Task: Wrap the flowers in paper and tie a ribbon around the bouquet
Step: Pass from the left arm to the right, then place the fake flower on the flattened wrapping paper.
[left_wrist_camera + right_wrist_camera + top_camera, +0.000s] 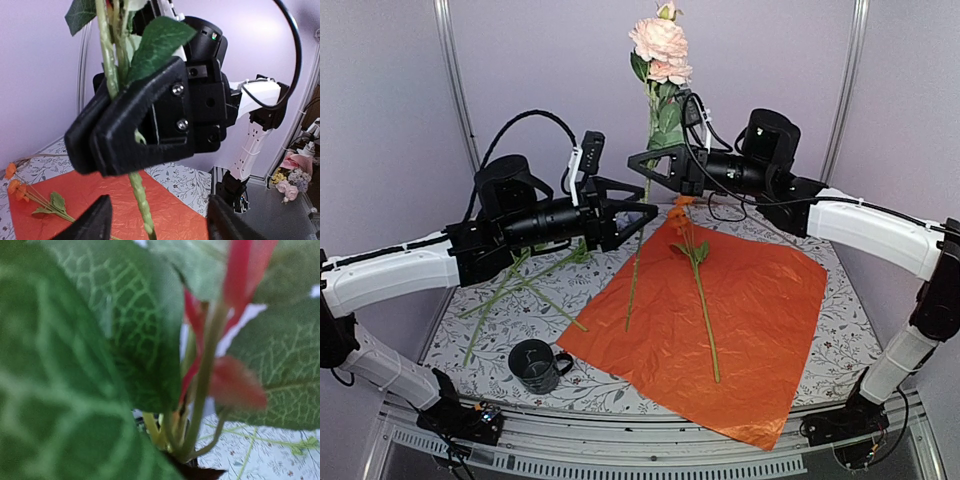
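Observation:
I need to move my right gripper away from my left gripper first, so it can get down onto the paper beside the orange-headed flower, where there is room for the rose.
My right gripper (646,163) is shut on the stem of a peach rose (660,45) and holds it upright above the table's far side. The stem (142,205) hangs down between the fingers (97,220) of my open left gripper (640,215), which do not touch it. The orange-red paper (720,320) lies flat on the table with an orange-headed flower (695,260) on it. More flowers' green stems (515,285) lie left of the paper. Leaves (100,340) fill the right wrist view. A thin tan strand (31,160), perhaps the ribbon, curves at the table's far edge. No wrapped bouquet shows.
A black mug (538,365) stands near the front edge, left of the paper. The tablecloth (840,340) has a leafy print. Black cables (725,210) hang behind the right arm. More flower heads (292,175) lie off the table to the right.

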{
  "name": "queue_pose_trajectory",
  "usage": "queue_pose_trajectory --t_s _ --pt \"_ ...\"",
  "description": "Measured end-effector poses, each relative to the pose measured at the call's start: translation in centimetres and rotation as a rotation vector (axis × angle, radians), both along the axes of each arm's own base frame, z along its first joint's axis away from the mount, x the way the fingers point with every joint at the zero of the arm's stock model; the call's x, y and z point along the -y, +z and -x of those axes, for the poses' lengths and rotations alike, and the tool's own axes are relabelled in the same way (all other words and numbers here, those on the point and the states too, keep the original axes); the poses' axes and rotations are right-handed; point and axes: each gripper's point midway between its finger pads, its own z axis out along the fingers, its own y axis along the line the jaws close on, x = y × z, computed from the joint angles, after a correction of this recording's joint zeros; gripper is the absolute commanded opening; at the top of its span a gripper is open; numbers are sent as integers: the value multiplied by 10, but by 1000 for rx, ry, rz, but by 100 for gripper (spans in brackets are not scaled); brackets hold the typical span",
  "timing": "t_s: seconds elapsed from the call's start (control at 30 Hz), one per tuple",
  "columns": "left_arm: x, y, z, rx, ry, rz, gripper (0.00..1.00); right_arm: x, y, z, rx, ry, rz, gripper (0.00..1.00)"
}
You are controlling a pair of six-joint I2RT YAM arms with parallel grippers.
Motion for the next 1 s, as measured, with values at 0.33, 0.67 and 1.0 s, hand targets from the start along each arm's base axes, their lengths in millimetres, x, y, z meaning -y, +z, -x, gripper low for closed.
queue_pose_trajectory --t_s 0.33,0.67,1.0 --pt "-34 -33 -64 -102 224 -201 89 87 -77 -113 -338 -494 425 0" --pt "-79 -126 -148 -384 527 -540 94 156 -305 -154 -700 -693 1033 0" --pt "-105 -223 -155 -574 641 -830 98 184 -399 -162 -833 -738 1233 11"
